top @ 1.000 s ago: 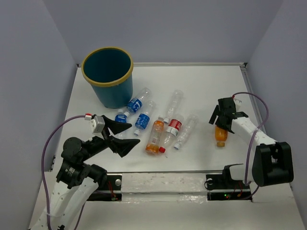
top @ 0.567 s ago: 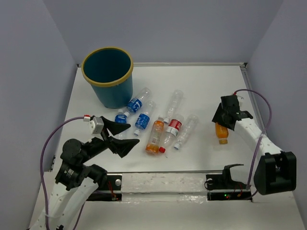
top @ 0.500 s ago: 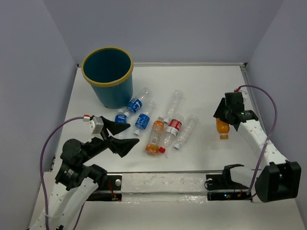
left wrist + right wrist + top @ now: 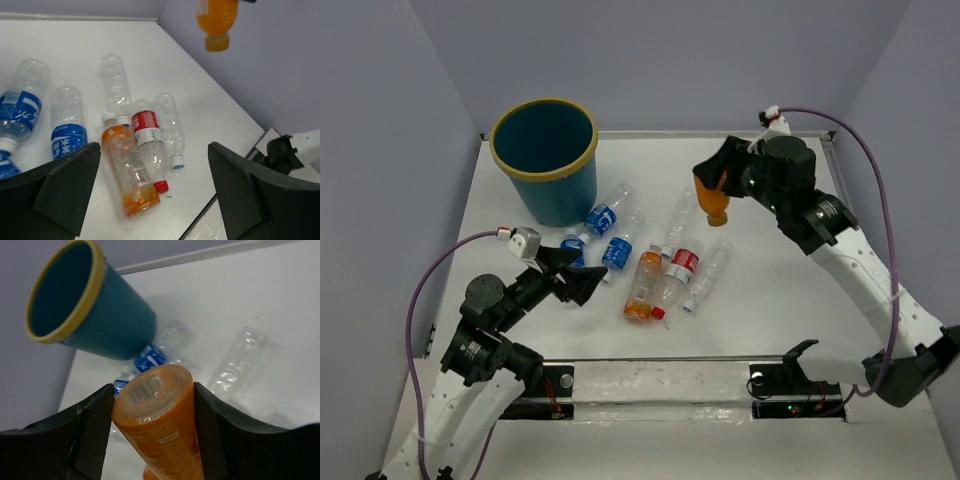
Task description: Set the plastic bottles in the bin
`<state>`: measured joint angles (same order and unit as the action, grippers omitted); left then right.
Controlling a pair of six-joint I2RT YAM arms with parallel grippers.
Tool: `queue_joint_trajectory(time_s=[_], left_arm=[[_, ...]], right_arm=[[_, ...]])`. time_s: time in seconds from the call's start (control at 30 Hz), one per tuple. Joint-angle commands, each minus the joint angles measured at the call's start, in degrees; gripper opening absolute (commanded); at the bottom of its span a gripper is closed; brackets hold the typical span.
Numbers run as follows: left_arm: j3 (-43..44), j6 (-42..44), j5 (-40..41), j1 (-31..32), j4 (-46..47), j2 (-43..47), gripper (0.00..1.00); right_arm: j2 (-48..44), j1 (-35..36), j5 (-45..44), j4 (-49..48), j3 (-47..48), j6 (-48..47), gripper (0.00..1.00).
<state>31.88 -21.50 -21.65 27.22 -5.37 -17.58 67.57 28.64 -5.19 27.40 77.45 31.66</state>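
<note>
Next, my left gripper tilts down and lowers its spread fingers around the blue-labelled bottle at the cluster's end (image 4: 573,249) (image 4: 6,166), by the clear part just below its label, as it lies closest.
My right gripper (image 4: 717,183) is shut on an orange-filled plastic bottle (image 4: 711,199), held in the air above the back middle of the table. In the right wrist view this bottle (image 4: 161,420) fills the gap between the fingers (image 4: 93,425). The teal bin (image 4: 556,196) with a yellow rim stands at the back left, also in the right wrist view as the bin (image 4: 107,325). Several bottles lie in a cluster: blue-labelled ones (image 4: 603,216), a second orange one (image 4: 641,285), a red-labelled one (image 4: 679,265), clear ones (image 4: 682,214). My left gripper (image 4: 582,283) is open, high above the table beside the cluster.
In the left wrist view the lying orange bottle (image 4: 126,172), the red-labelled bottle (image 4: 147,129) and a clear one (image 4: 169,127) lie between the spread fingers and beyond them. The table's near edge (image 4: 235,180) runs at the lower right. Purple-grey walls enclose the table.
My right gripper shut on the orange bottle at the table's right side, lifted it and carried it up and left toward the bin. The left gripper shifted slightly forward, still open.
</note>
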Motion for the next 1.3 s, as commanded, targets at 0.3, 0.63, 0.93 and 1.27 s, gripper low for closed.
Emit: queue_joint_trajectory(time_s=[0.3,0.63,0.93,1.27], left_arm=[[7.6,-10.6,33.7,-1.1,-15.2,-7.4,0.99],[2.1,-16.2,33.3,-1.2,-10.8,-15.9,0.99],[0.6,-17.1,36.1,-1.2,-5.8,-23.6,0.99],[0.8,-16.3,36.5,-1.1,-3.1,-31.6,0.99]], right_arm=[[41.9,11.3,11.9,-29.6,50.9,-3.7,0.42],[66.0,12.9,14.2,-45.8,71.5,-0.4,0.41],[66.6,14.1,16.2,-45.7,67.4,-5.0,0.96],[37.3,14.1,14.8,-47.9,28.2,-12.3,0.97]])
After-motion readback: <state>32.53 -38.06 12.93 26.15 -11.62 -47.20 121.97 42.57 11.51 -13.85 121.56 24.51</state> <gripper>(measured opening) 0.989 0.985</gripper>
